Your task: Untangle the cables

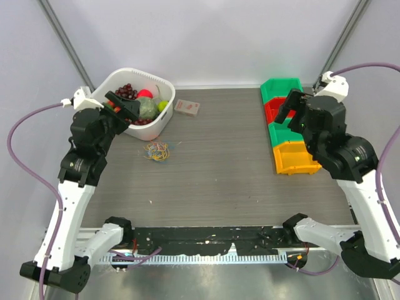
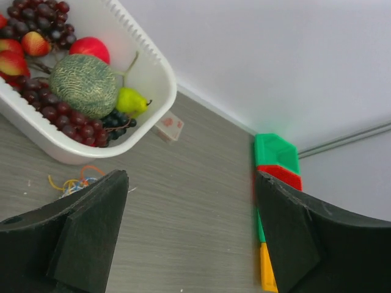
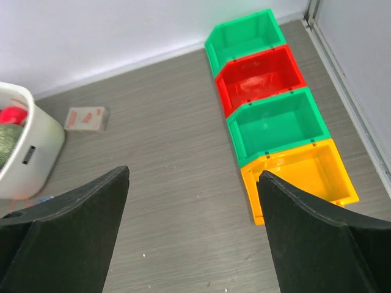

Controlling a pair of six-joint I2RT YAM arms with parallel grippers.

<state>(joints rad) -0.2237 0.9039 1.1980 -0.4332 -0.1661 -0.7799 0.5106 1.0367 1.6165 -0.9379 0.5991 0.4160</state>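
My right gripper moves down to the left in the top view next and closes on an orange loop (image 1: 152,147) (image 3: 19,197), because it sticks out of the tangle.
The cables (image 1: 156,150) lie in one small tangle of yellow, blue and orange strands on the grey table, just in front of the white basket (image 1: 164,119). In the left wrist view the cables (image 2: 74,181) peek out beside the left finger. My left gripper (image 1: 124,105) hangs open above the basket's near left side, up and left of the tangle, with nothing between its fingers. My right gripper (image 1: 286,107) is open and empty, raised over the row of bins at the far right.
The white basket (image 2: 143,78) holds grapes, a melon, a pear and other fruit. A small card box (image 1: 187,107) lies right of it. Green, red, green and yellow bins (image 3: 278,116) line the right side. A black rail (image 1: 206,240) runs along the near edge.
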